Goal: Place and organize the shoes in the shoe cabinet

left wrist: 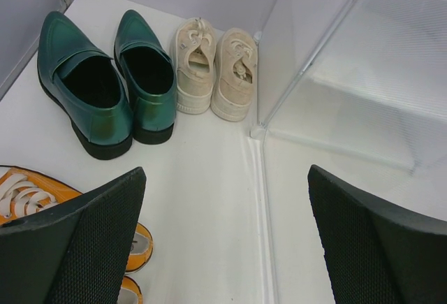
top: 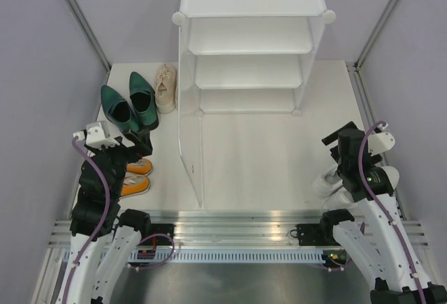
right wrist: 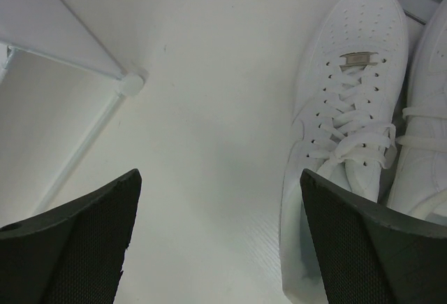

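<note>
My right gripper moves back and down astride the inner white sneaker's cabinet-side rim next, where bare floor leaves room for its fingers.
The white shoe cabinet stands open-fronted at the back, its shelves bare; its translucent side panel and a foot show in the wrist views. Left of it sit the dark green loafers and the cream sneakers. The orange sneakers lie under my left gripper, which hangs open and holds nothing. The white sneakers lie at the right, under my right gripper, which is open.
Grey walls with metal posts close in both sides. A cabinet side panel reaches forward along the floor between the left shoes and the middle. A metal rail runs along the near edge by the arm bases.
</note>
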You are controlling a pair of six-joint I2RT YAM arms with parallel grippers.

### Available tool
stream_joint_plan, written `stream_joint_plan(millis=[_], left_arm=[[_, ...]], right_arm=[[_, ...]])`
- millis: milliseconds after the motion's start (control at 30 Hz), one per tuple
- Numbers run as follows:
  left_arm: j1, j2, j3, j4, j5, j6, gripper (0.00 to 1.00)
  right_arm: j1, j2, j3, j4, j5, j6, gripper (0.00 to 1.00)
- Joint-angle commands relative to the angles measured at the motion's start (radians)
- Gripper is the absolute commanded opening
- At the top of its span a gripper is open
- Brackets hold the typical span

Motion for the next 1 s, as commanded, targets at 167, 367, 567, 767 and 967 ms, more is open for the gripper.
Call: stream_joint_plan(millis=[167,367,567,767,967], left_arm=[[0.005,-0.031,-0.012,0.023,0.039,-0.042,1.00],[-0.004,-0.034,-0.013,0.024,0.056,-0.044,1.00],[-0.017,-0.043,-0.012,0.027,0.062,-0.044,1.00],[-0.029,-0.051,-0.013,0.026,0.056,-0.042,1.00],[-0.031,-0.055,-0.013,0.024,0.039,-0.038,1.00]], right_arm=[[0.004,0.117,0.098,-0.194,0.083,0.070,0.98],[0.003,0.120,0.075,-0.240,0.080,0.182,0.98],[0.001,0.100,0.072,-0.230,-0.043,0.177,0.98],[0.003,0.148,-0.029,-0.181,-0.081,0.203,0.97],[0.003,0.209,-0.141,-0.023,-0.130,0.211,0.89]])
